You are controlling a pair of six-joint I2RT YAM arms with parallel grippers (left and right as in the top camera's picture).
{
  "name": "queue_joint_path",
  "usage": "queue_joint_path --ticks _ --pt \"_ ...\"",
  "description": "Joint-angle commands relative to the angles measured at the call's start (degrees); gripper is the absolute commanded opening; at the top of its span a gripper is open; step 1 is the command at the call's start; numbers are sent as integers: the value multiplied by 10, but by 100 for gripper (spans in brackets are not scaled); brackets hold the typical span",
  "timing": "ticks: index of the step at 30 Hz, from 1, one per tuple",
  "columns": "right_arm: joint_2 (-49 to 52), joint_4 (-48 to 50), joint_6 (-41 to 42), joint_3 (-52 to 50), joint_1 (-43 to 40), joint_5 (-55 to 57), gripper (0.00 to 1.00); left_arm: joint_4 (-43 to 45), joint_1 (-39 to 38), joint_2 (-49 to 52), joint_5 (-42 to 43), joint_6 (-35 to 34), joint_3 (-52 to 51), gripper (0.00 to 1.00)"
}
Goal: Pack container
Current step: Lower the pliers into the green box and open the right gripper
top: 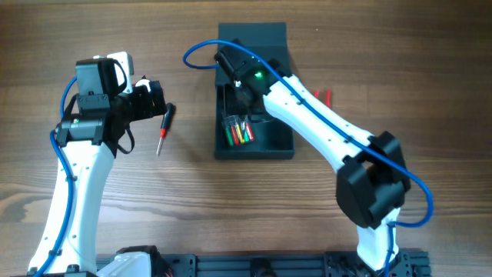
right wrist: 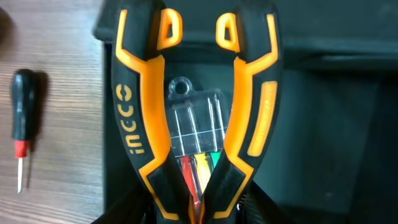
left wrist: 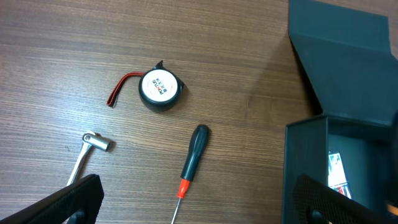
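The pliers [right wrist: 134, 112] still hang above the pack of screwdrivers, so next my right gripper should go down and toward the container's side by the black-handled screwdriver to let go of them.
The dark container [top: 254, 151] stands at the table's middle with its flap lid [top: 252, 35] open toward the back. It also shows in the left wrist view [left wrist: 305, 162] and the right wrist view [right wrist: 323, 124]. A clear pack of small red, yellow and green screwdrivers [top: 237, 131] lies inside it. My right gripper [top: 242, 85] is over the container's inside, shut on orange-and-black pliers [right wrist: 134, 112] held handles forward above the pack [right wrist: 196, 124]. My left gripper [left wrist: 199, 208] is open and empty, high above a black-handled screwdriver [left wrist: 193, 158] on the table left of the container.
A black tape measure [left wrist: 160, 90] with a red strap and a metal ratchet tool [left wrist: 93, 146] lie on the wood beyond the screwdriver [top: 164, 127]. A red-handled item [top: 324, 96] lies right of the container, partly hidden by the right arm.
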Motion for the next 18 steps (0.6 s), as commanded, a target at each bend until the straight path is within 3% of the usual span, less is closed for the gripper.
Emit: queue_joint_path --ticks 1,14,18 --pt "22 6 53 9 3 -11 15 2 -2 1 -1 9 12 100" --pt "72 31 70 9 3 -70 15 2 -2 1 -1 9 12 100" --pt "72 30 70 9 5 -101 8 1 -2 1 -1 9 12 100"
